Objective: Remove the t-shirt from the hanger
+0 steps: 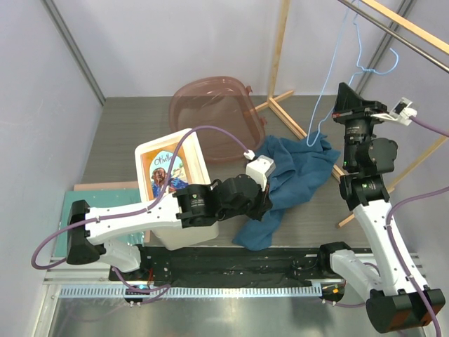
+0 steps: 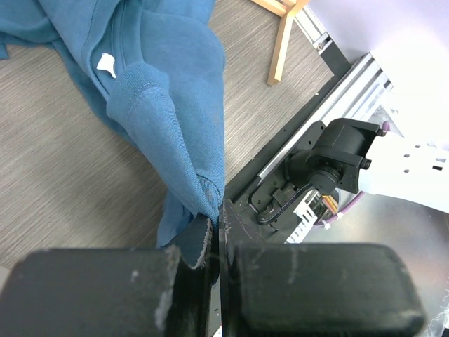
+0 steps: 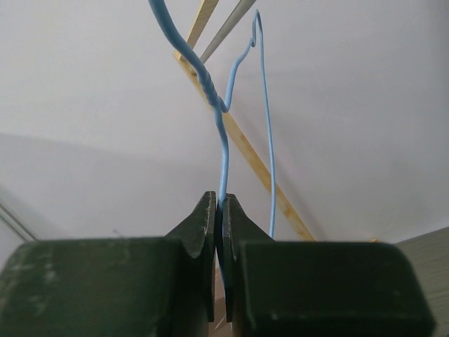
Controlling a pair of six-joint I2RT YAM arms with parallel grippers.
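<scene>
The t-shirt lies clear of the hanger (image 1: 320, 105) on the table, so next the robot's right gripper should move outward toward the metal rod of the rack (image 1: 391, 34) and let go of the wire.
The dark teal-blue t-shirt (image 1: 298, 172) lies crumpled on the grey table, right of the white box. My left gripper (image 1: 266, 203) is shut on its near edge; in the left wrist view a fold of the t-shirt (image 2: 161, 91) runs into the closed left gripper (image 2: 216, 228). The thin light-blue hanger (image 1: 320, 105) hangs tilted above the shirt's far corner, its lowest bend clear of the cloth. My right gripper (image 1: 342, 90) is raised and shut on the wire near the hook. In the right wrist view the hanger (image 3: 223, 147) rises straight out of that gripper (image 3: 219, 202).
A white box (image 1: 196, 151) with a picture stands under my left arm. A reddish translucent tub (image 1: 210, 105) lies behind it. The wooden rack's bars (image 1: 280, 56) and its foot (image 2: 283, 42) stand to the right. A green mat (image 1: 66, 210) sits at the left edge.
</scene>
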